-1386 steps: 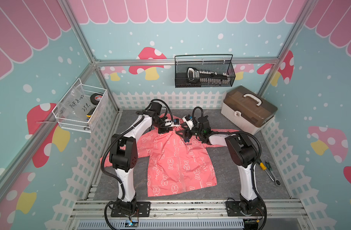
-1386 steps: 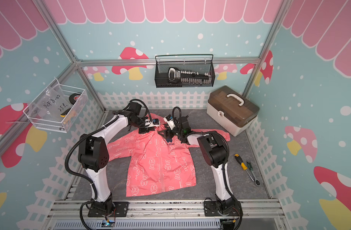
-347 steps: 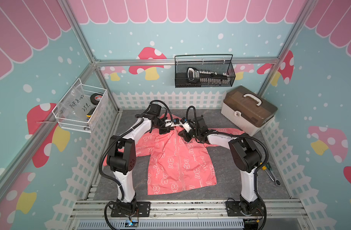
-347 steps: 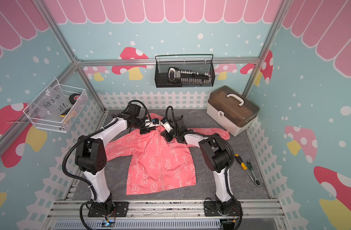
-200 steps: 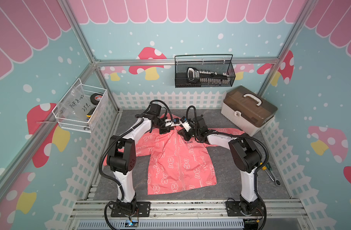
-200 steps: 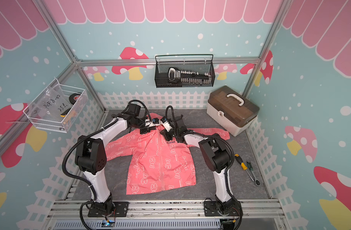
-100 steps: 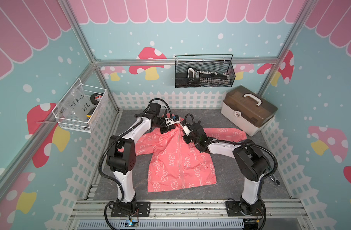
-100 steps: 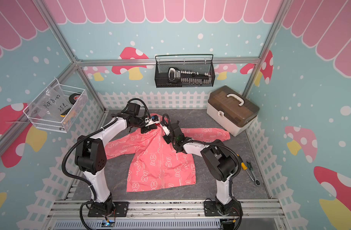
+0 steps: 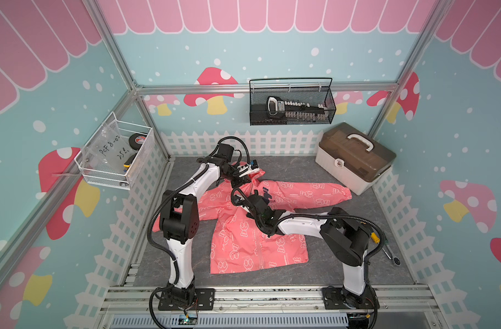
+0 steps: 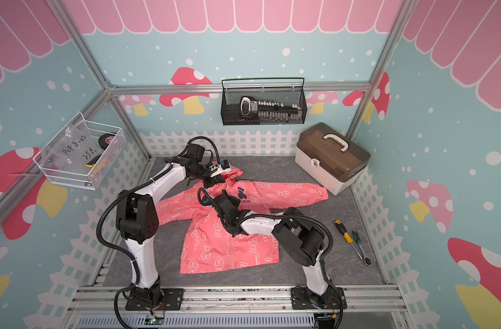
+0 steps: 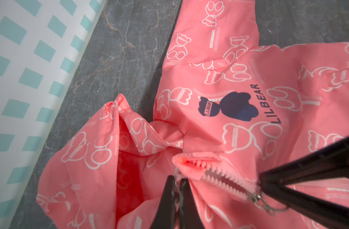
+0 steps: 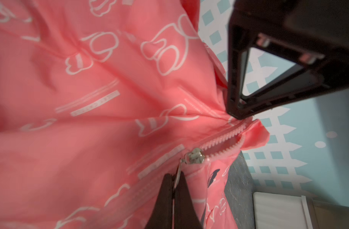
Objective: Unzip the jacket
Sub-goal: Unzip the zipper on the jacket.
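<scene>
The teeth between the slider and the hem are joined, so my right gripper will next pull the metal tab back along the zipper to the jacket's bottom hem (image 9: 261,267) and let go of it.
The coral-pink jacket (image 9: 257,245) (image 10: 215,242) lies front up on the grey mat, hood toward the back fence. My left gripper (image 11: 176,182) is shut on the collar edge at the top of the zipper, also seen in a top view (image 9: 240,182). My right gripper (image 12: 174,176) is shut on the metal pull tab (image 12: 178,171) of the zipper slider (image 12: 194,156) (image 11: 254,196). A short stretch of pink zipper teeth (image 11: 223,178) stands parted between collar and slider. Below the slider the zipper is still joined. The navy bear logo (image 11: 229,106) sits beside the opening.
A brown-lidded toolbox (image 9: 354,159) stands at the back right, close to the jacket's sleeve. A screwdriver (image 10: 343,228) and a ratchet (image 10: 360,253) lie on the mat at the right. A black wire basket (image 9: 292,105) and a white one (image 9: 115,153) hang on the walls. White fence panels ring the mat.
My right gripper has drawn back from the collar toward the front with the pull tab, and the top of the zipper has parted. The left gripper has kept its hold on the collar.
</scene>
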